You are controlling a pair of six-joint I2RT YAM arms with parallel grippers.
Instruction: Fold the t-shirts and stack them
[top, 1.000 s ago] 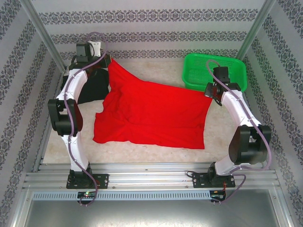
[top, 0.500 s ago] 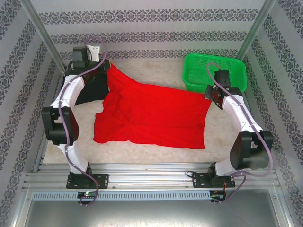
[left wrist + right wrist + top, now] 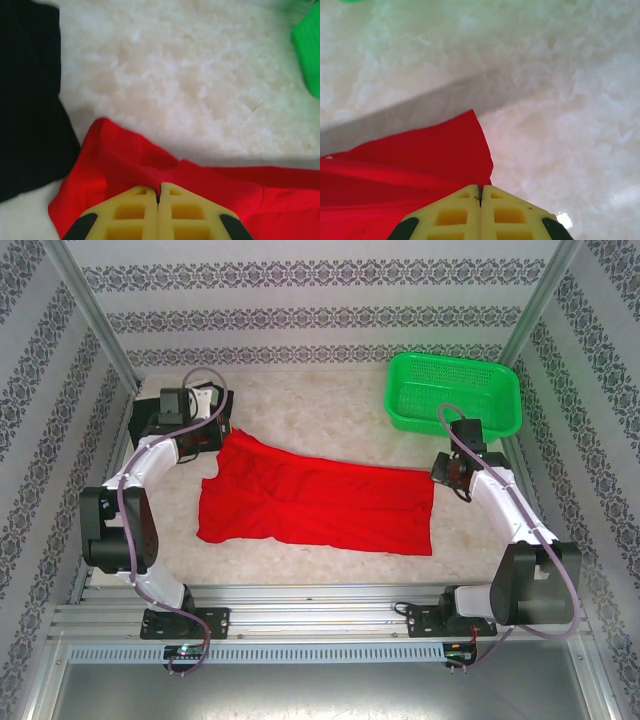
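Note:
The nearer cloth is lying flat. Next, my right gripper should pull the t-shirt's pinched corner back toward my base, onto the middle of the t-shirt's end [image 3: 422, 511], and let it go.
The red t-shirt [image 3: 315, 505] lies as a wide band across the middle of the table, plain side up. My left gripper [image 3: 220, 437] is shut on its far left edge; the yellow fingers [image 3: 135, 215] pinch a ridge of red cloth [image 3: 115, 165]. My right gripper [image 3: 438, 474] is shut on the far right corner of the red cloth [image 3: 420, 160], at the tip of its fingers [image 3: 505, 215]. The black t-shirt [image 3: 25, 100] lies folded flat at the far left, partly under my left arm.
A green mesh basket [image 3: 455, 390] stands at the far right, just beyond my right wrist; its edge [image 3: 307, 45] shows in the left wrist view. Patterned walls close in the table on three sides. Bare pale tabletop [image 3: 320, 405] lies beyond the red shirt.
Both grippers have come toward the near side and down, drawing the red shirt's far edge with them. The shirt now covers a shallower, flatter band. The left arm has left the back wall.

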